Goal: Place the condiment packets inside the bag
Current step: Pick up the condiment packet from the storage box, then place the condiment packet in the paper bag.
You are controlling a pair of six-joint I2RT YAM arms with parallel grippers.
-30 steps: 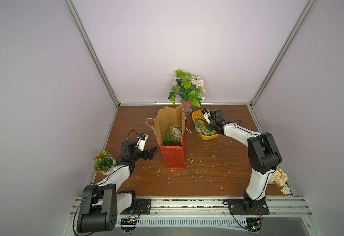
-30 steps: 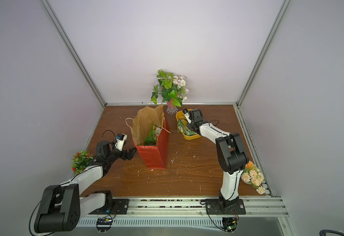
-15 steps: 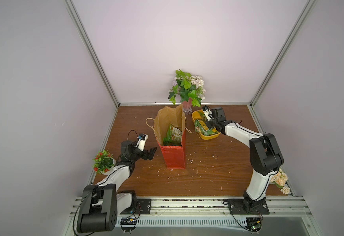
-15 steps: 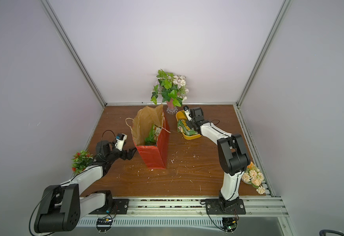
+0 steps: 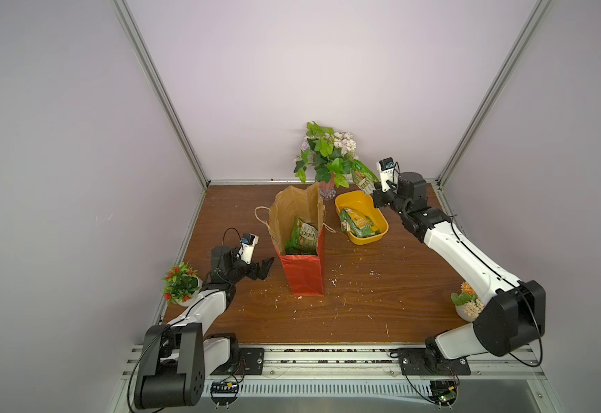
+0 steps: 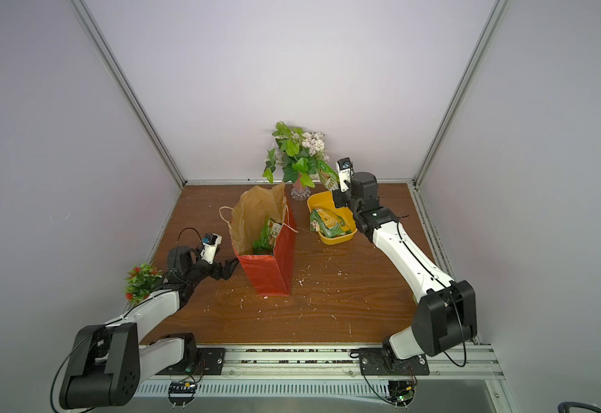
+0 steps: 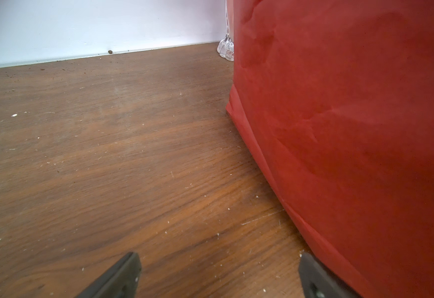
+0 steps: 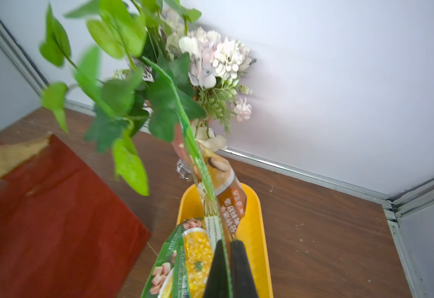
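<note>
The packet's end is close to the leaves, so the right gripper should next lift up and back, then move over the bag's opening (image 5: pixel 301 228) (image 8: pixel 5 161) and release there.
The red paper bag (image 5: pixel 304 275) stands open mid-table, with condiment packets (image 5: pixel 304 234) showing green against its brown inside. More packets (image 5: pixel 358 223) lie in the yellow tub (image 5: pixel 349 196). My right gripper (image 5: pixel 373 187) is raised above the tub's far end, shut on the edge of one green packet (image 5: pixel 364 177) that sticks up toward the plant leaves. In the right wrist view, the fingers (image 8: pixel 240 260) pinch that packet (image 8: pixel 226 191) edge-on. My left gripper (image 5: pixel 265 266) stands open low by the bag's left side (image 7: pixel 352 129), empty.
A glass vase of leaves and pale flowers (image 5: pixel 327 157) stands just behind the bag and tub, close to the held packet. A small red-flowered pot (image 5: pixel 181 284) sits at the left edge, another flower pot (image 5: pixel 467 304) at the right. The bag's cord handles (image 5: pixel 261 214) hang outward.
My right gripper has shut on a packet in the tub and lifted it up toward the plant. The left arm has not moved.
</note>
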